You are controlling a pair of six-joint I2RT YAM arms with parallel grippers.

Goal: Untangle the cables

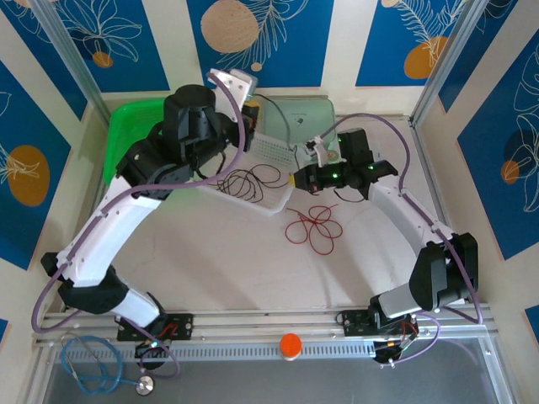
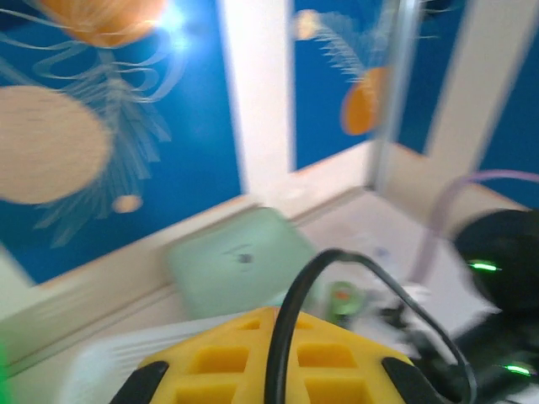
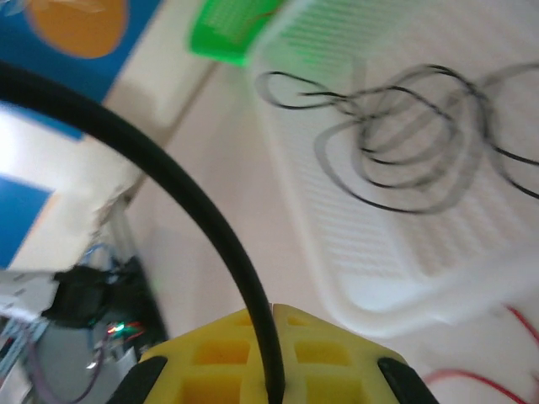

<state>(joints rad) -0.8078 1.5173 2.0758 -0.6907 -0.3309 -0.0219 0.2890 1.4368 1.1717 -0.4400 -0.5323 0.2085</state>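
I should move my right gripper down over the tray's end (image 1: 278,192) (image 3: 455,240) below it next, beside the black loops, and let go of the black cable, because the white tray still has room beside those loops.
A black cable (image 2: 370,269) comes out between the yellow fingertips of my left gripper (image 2: 274,310), which is shut on it, and arcs off to the right. My right gripper (image 3: 271,307) is shut on a black cable (image 3: 194,202) that curves up to the left. In the top view the left gripper (image 1: 251,108) is raised at the back. The right gripper (image 1: 296,178) is at the right edge of the white tray (image 1: 274,151). Black cable loops (image 1: 242,181) lie in that tray. The red cable (image 1: 316,225) lies in loose loops on the table, just to the tray's right.
A green basket (image 1: 135,126) stands at the back left and a pale green box (image 1: 307,114) behind the tray. A light blue stethoscope (image 1: 93,362) and an orange knob (image 1: 290,345) sit at the near rail. Walls close in on three sides.
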